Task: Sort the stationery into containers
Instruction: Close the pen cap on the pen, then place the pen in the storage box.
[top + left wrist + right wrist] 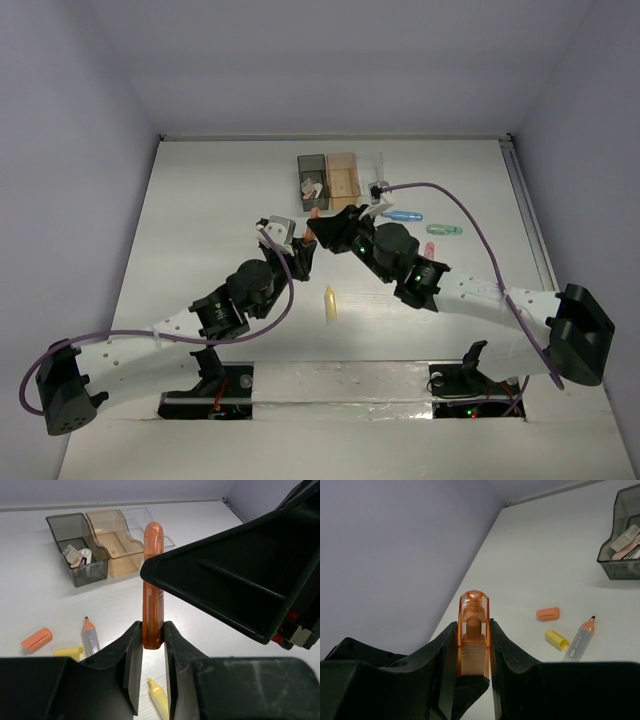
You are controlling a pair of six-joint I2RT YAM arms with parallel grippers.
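My right gripper should next carry the capped orange marker away from my base, over the orange bin (343,182), then lower it in.
Both grippers hold one orange marker (314,224) above the table, in front of the containers. My left gripper (152,636) is shut on its lower end, and the marker (153,570) stands upright from the fingers. My right gripper (473,652) is shut on its translucent orange cap (473,615), with the tip showing inside. In the top view, the left gripper (302,240) and right gripper (328,226) meet there. The dark grey bin (311,176) holds small erasers. The orange bin (343,176) and clear bin (372,172) adjoin it.
Blue (403,215), mint green (445,230) and pink (431,249) markers lie right of the bins. A yellow marker (330,303) lies nearer the arms. Below the grippers lie an uncapped grey marker (90,636), an orange piece (36,638) and a yellow cap (68,652).
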